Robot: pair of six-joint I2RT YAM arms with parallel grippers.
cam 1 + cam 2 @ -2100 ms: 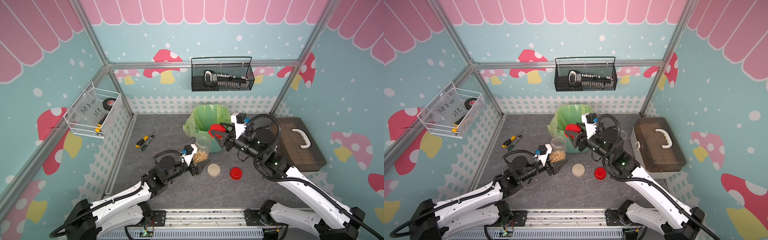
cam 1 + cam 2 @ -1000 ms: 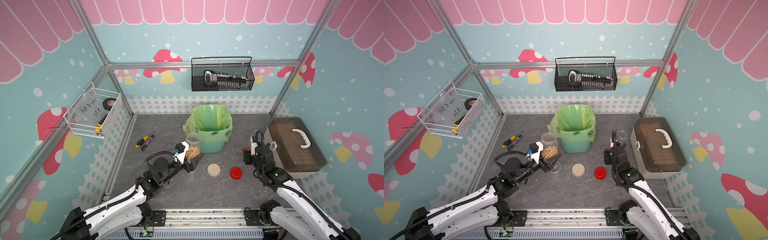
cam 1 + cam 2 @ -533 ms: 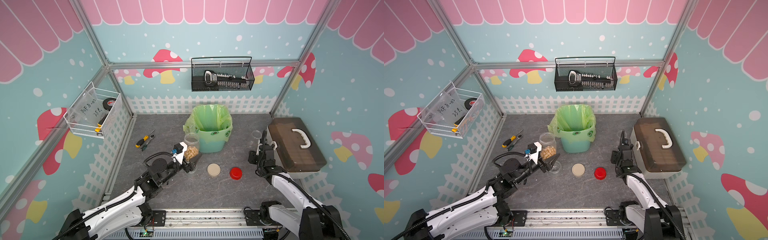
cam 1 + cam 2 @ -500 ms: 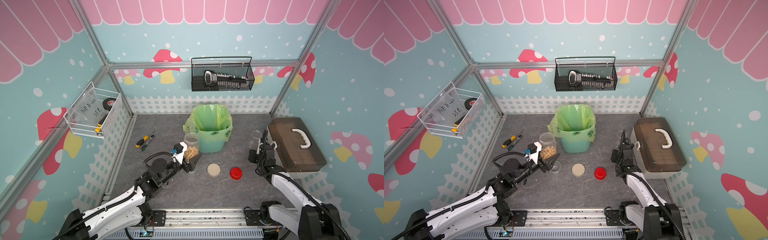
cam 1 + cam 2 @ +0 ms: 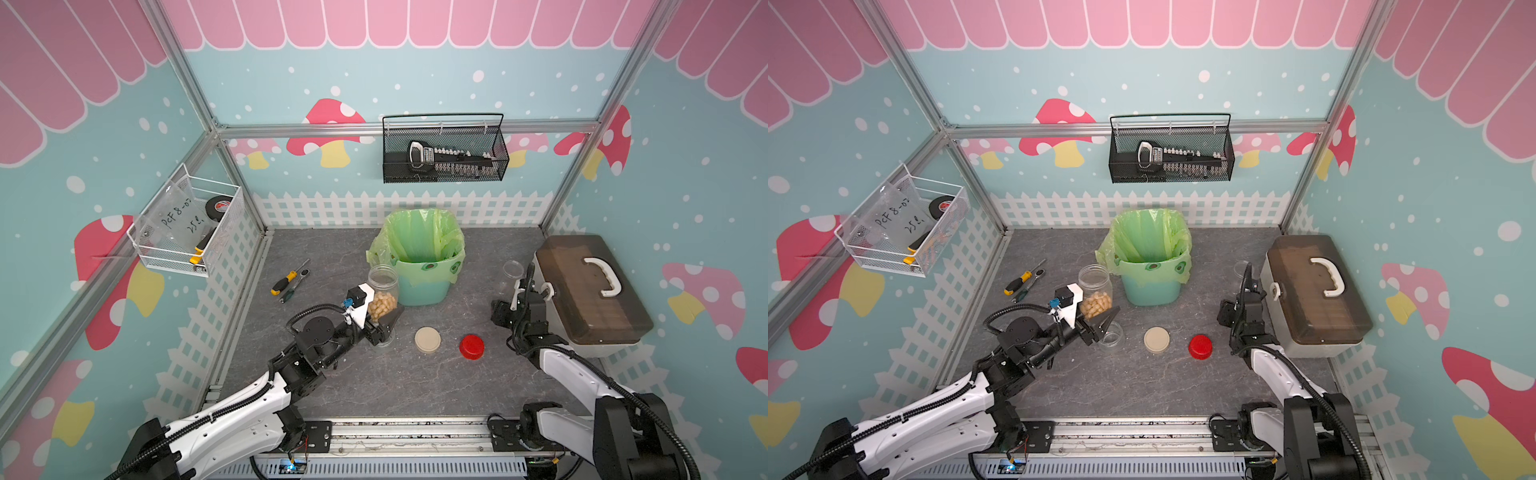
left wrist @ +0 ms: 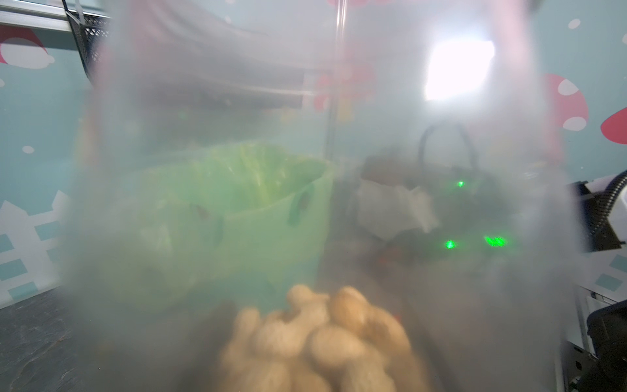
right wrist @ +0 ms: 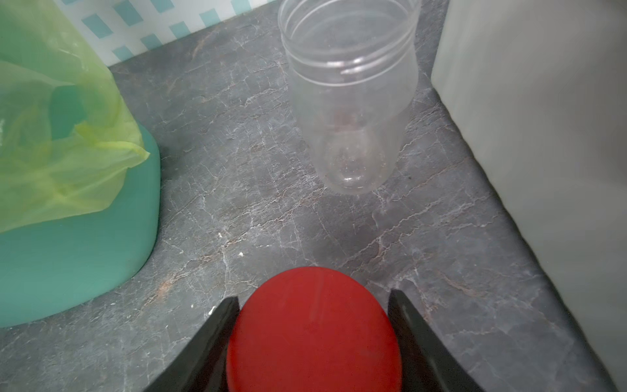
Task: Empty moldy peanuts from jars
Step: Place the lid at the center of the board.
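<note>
The red lid is just above bare tabletop before the empty jar, so my right gripper will next lower slightly away from the toolbox and release it.
My left gripper (image 5: pixel 380 318) is shut on a lidless clear jar (image 5: pixel 382 282) held upright just left of the teal bin (image 5: pixel 419 291). Peanuts fill its lower part, and it blurs the left wrist view. An empty clear jar (image 5: pixel 1112 336) stands on the table under that gripper. My right gripper (image 7: pixel 312 297) is shut on a red lid (image 7: pixel 314 332), low beside the toolbox. Another empty open jar (image 7: pixel 349 101) stands just ahead of it. A beige lid (image 5: pixel 427 340) and a second red lid (image 5: pixel 471 346) lie on the table.
The bin is lined with a green bag (image 5: pixel 415 241). A brown toolbox (image 5: pixel 590 291) stands against the right wall, close to my right arm. A screwdriver (image 5: pixel 286 282) lies at the left. Wire baskets hang on the back and left walls.
My right arm carried the red lid down from above the table right of the bin to the toolbox side, close to the empty jar. My left arm moved the peanut jar slightly left; it has since held still.
</note>
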